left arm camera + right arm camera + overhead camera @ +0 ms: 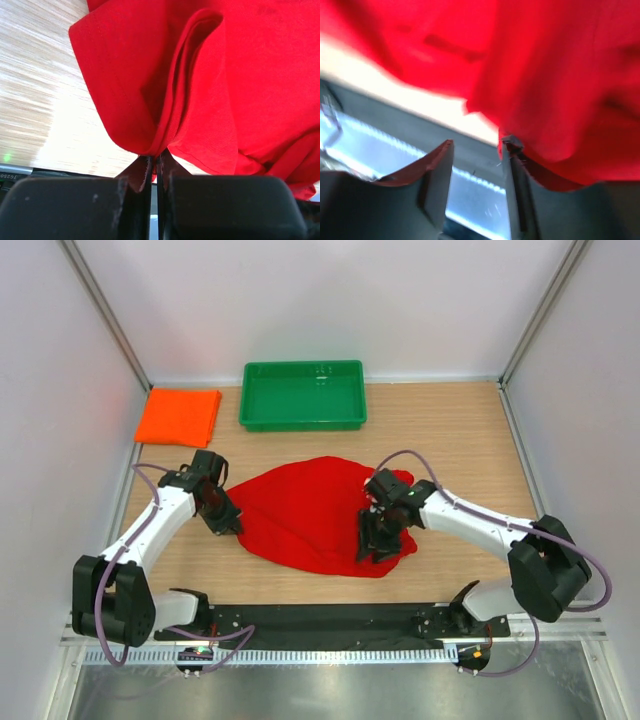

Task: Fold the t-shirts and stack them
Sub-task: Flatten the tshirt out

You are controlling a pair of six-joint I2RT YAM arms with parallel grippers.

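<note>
Cloth lies against only one open finger, so I will move my right gripper outward from the shirt's near edge onto the shirt's red fold ahead of its fingers.
The red t-shirt (310, 510) lies crumpled in the middle of the table. My left gripper (228, 522) sits at its left edge, and in the left wrist view the jaws (155, 162) are shut on a folded hem of the red cloth (225, 75). My right gripper (378, 540) hovers over the shirt's right end. Its jaws (477, 145) stand open with nothing between them, while red cloth (560, 75) brushes over the right fingertip (512, 147). The orange t-shirt (178, 417) lies folded flat at the far left.
A green plastic tray (252, 400) stands at the back, right of the orange shirt. A black rail (320, 620) runs along the table's near edge, close below the red shirt. White walls enclose the left, right and back.
</note>
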